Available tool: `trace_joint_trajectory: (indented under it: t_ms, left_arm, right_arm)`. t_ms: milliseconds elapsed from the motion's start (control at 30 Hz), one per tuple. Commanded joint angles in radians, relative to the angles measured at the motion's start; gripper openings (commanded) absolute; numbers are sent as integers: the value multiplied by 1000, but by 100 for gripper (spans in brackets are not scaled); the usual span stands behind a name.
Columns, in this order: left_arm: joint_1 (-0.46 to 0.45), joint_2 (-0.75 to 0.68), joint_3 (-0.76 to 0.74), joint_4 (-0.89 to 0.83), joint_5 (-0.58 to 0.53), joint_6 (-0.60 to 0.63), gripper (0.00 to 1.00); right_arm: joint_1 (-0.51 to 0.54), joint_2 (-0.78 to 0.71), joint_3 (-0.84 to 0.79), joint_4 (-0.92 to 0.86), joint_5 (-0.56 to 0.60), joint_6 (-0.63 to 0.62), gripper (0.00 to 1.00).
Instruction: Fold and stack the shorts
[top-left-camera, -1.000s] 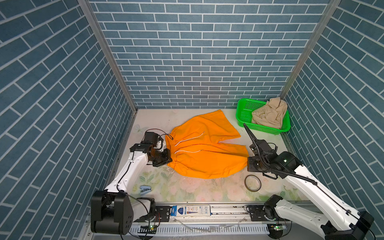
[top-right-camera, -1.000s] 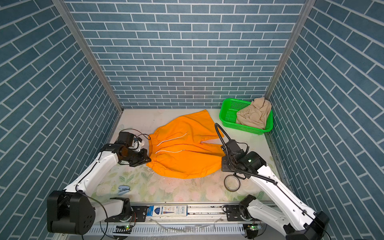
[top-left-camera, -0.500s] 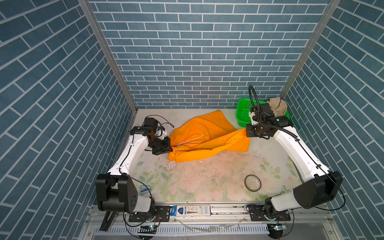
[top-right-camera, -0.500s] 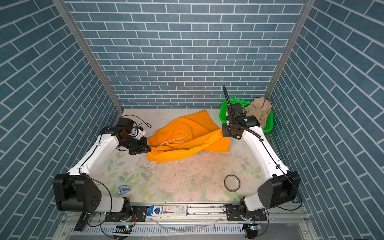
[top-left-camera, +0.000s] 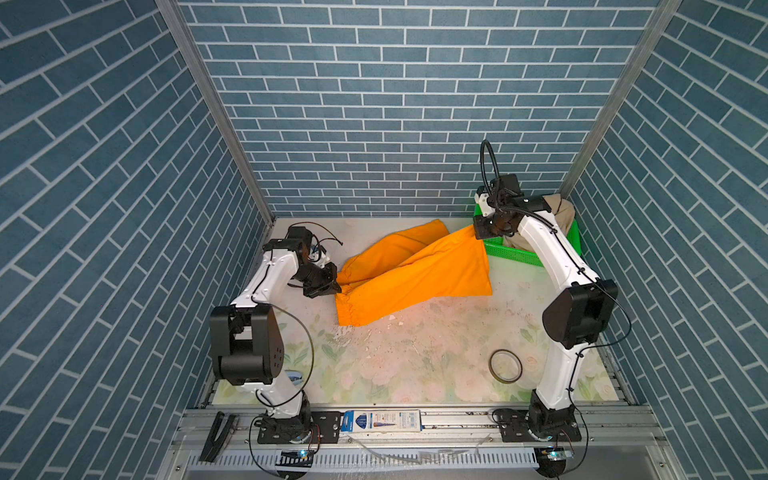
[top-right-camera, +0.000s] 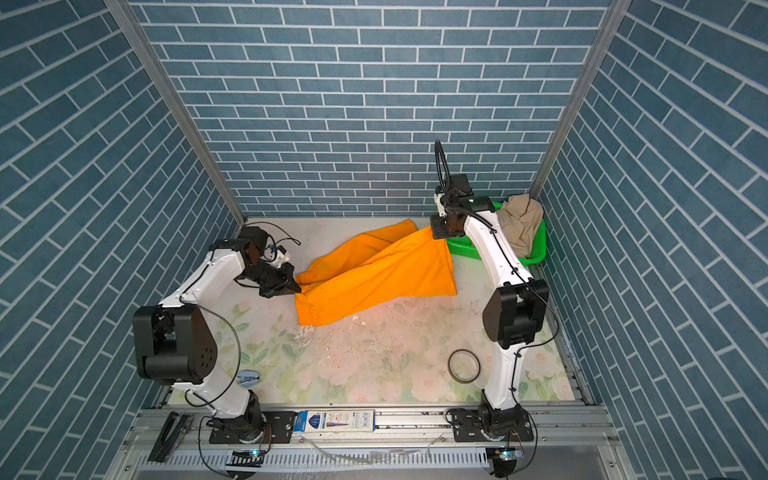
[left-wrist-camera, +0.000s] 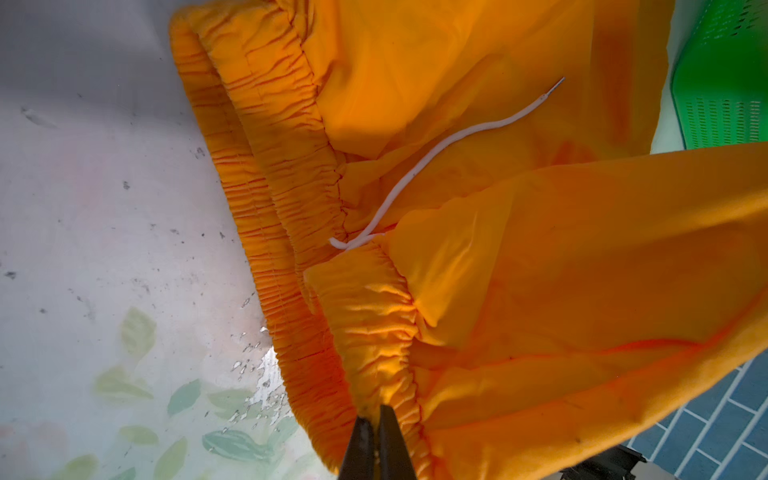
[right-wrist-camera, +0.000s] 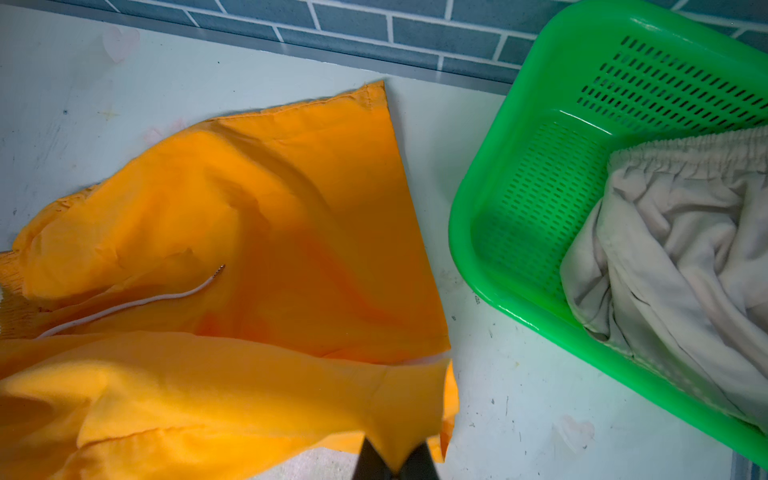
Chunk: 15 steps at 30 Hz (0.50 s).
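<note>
The corner in my right gripper will go outward and down to the flat leg's far hem corner (top-left-camera: 441, 225) (right-wrist-camera: 373, 93) for release, since that lies uncovered, outward of and below my gripper.
The orange shorts (top-left-camera: 415, 274) (top-right-camera: 374, 274) lie in the middle of the table, one leg flat and the other lifted over it. My left gripper (top-left-camera: 334, 286) (top-right-camera: 296, 289) (left-wrist-camera: 376, 419) is shut on their gathered waistband (left-wrist-camera: 374, 332). The white drawstring (left-wrist-camera: 436, 153) lies loose on the cloth. My right gripper (top-left-camera: 478, 230) (top-right-camera: 436, 230) (right-wrist-camera: 397, 461) is shut on a leg hem corner, held up beside the green basket (top-left-camera: 515, 253) (right-wrist-camera: 519, 187). The beige shorts (top-left-camera: 561, 212) (top-right-camera: 521, 220) (right-wrist-camera: 673, 249) sit crumpled in that basket.
A dark tape ring (top-left-camera: 505, 365) (top-right-camera: 464, 365) lies on the floral mat at the front right. A small blue object (top-right-camera: 248, 378) sits near the left arm's base. Brick walls close in the back and both sides.
My right gripper has carried the orange leg hem from the front right up and back to beside the basket. The left gripper kept hold of the waistband and moved a little backwards.
</note>
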Motion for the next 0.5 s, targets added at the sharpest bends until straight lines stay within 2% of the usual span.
trace_joint_trajectory:
  t_ms: [0,200,467]
  left_arm:
    - [18,42,50,-33,-4,52,0]
    - [33,103,103,-31,-18,75,0]
    - [40,168,187,-18,-59,60,0]
  right_arm:
    - [-13,59,104,-27,-10,-68,0]
    - [-18,175,258,-37,-22,-83,0]
    - [-21,343,428,5,-108,-74,0]
